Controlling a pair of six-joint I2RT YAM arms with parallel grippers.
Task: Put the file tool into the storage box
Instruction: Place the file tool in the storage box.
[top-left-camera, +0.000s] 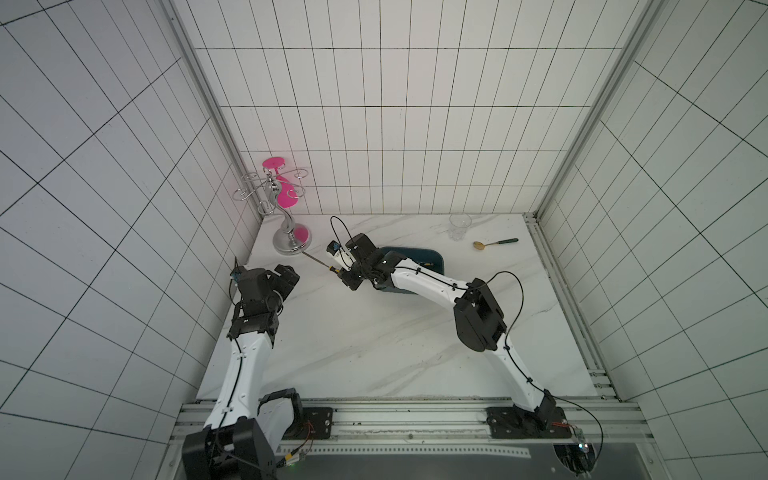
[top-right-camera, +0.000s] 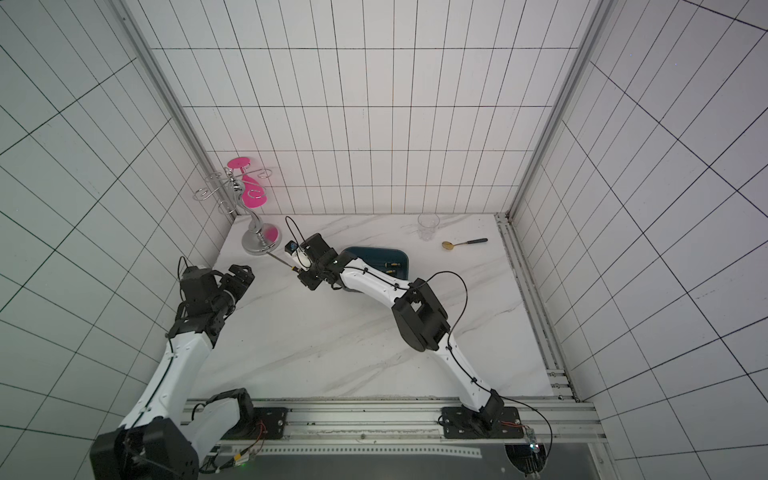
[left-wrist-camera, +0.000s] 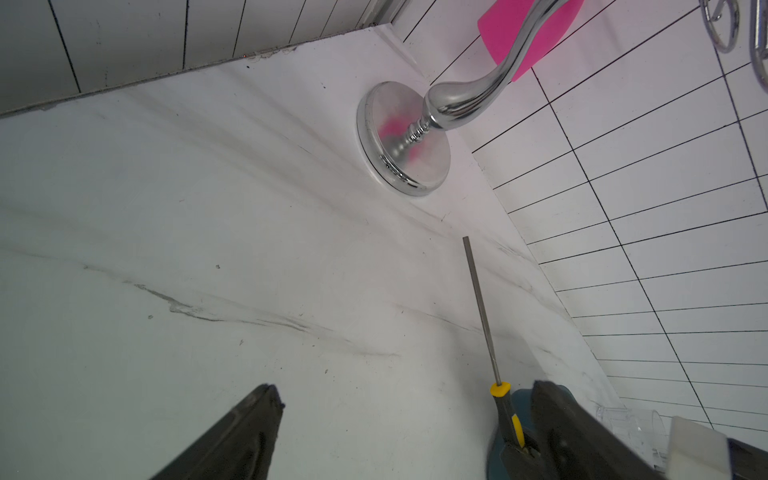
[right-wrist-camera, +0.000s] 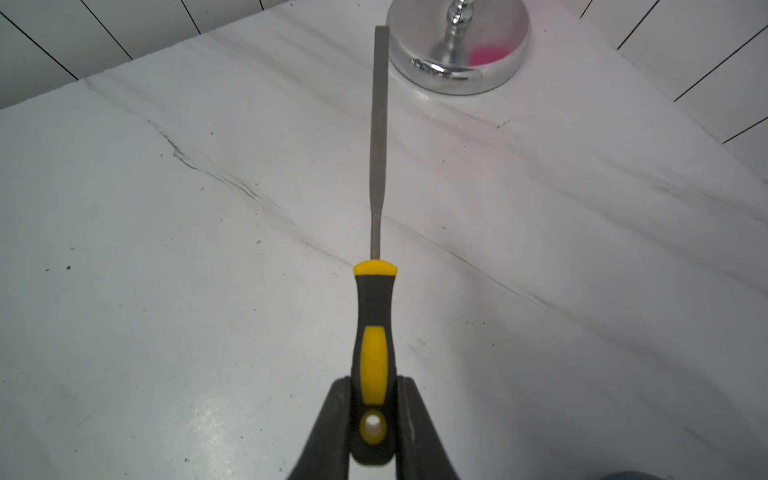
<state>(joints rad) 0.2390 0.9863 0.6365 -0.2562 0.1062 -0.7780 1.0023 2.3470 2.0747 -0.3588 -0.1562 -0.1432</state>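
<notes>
The teal storage box (top-left-camera: 434, 259) is behind my right gripper's wrist, so I'll leave the chrome stand, go over the box and down, and release the handle.
The file tool (right-wrist-camera: 376, 137) has a black and yellow handle and a thin grey blade. My right gripper (right-wrist-camera: 374, 399) is shut on the end of its handle. In both top views the file tool (top-left-camera: 318, 260) (top-right-camera: 283, 263) sticks out of the right gripper (top-left-camera: 344, 277) (top-right-camera: 306, 277), its blade pointing at the chrome stand. The teal storage box (top-left-camera: 434, 259) (top-right-camera: 401, 254) lies just behind the right wrist, partly hidden by the arm, with other files (top-right-camera: 392, 265) inside. My left gripper (left-wrist-camera: 407, 388) (top-left-camera: 289, 277) is open and empty at the table's left edge.
A chrome stand (top-left-camera: 291, 243) (right-wrist-camera: 459, 45) with a pink wine glass hanging upside down rises at the back left, close to the blade tip. A clear glass cup (top-left-camera: 459, 226) and a gold spoon (top-left-camera: 494, 243) with a dark handle sit at the back right. Tiled walls close in three sides.
</notes>
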